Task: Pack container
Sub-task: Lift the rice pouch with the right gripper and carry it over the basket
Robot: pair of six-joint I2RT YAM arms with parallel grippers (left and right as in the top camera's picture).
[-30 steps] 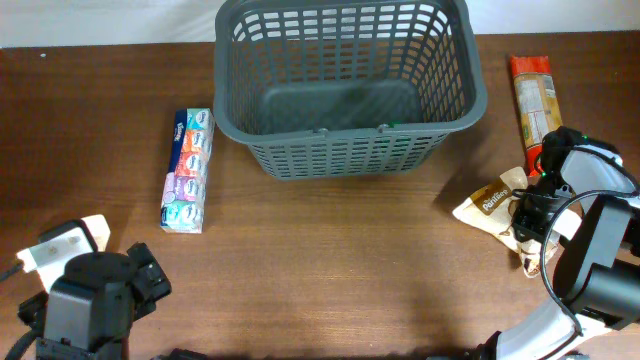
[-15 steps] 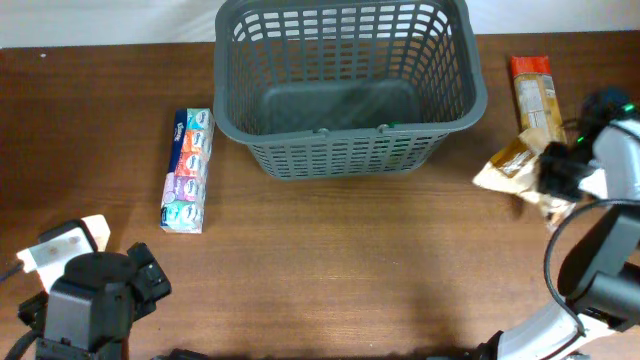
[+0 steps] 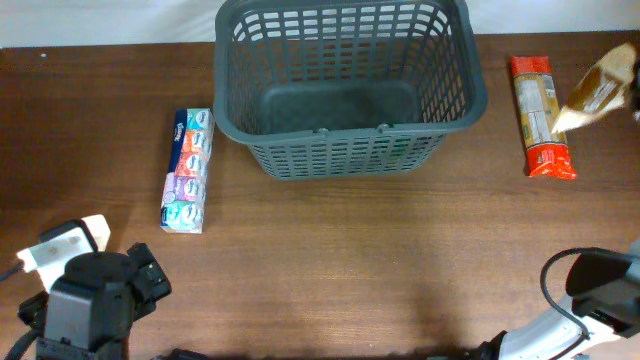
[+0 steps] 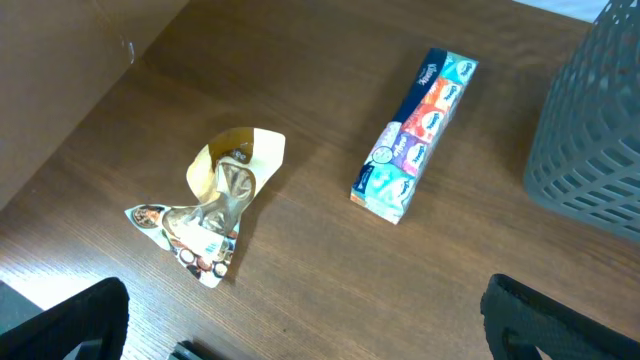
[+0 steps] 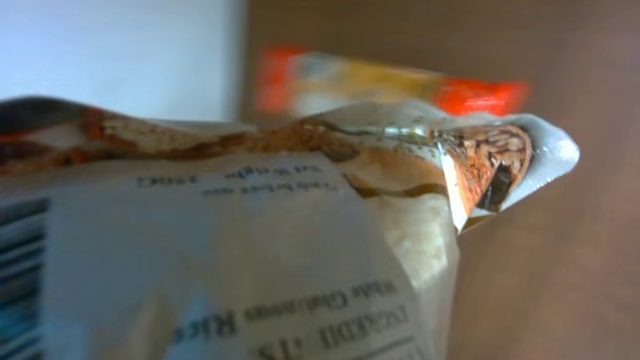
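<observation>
I will swing my right gripper to the left in the overhead view, then down over the basket's bottom to let go of the rice bag, because the basket [image 3: 345, 85] still has plenty of room.
The dark grey lattice basket [image 3: 345, 85] stands at the back centre with something green in it; its corner shows in the left wrist view [image 4: 600, 130]. A brown packet of rice hangs in the air at the far right edge, over the red-orange packet [image 3: 538, 115]. It fills the right wrist view [image 5: 250, 230] and hides my right gripper's fingers, which hold it. My left gripper [image 4: 320, 325] is open and empty, high at the front left. A multicoloured tissue pack [image 3: 188, 170] lies left of the basket.
A crumpled pale packet [image 4: 215, 205] lies on the table front left, next to my left arm [image 3: 90, 300]. The tissue pack [image 4: 415, 135] lies beyond it. My right arm's base [image 3: 600, 300] stands at the front right corner.
My right gripper has lifted the brown packet off the table and carried it back and to the right, to the frame's edge. The left arm has not moved.
</observation>
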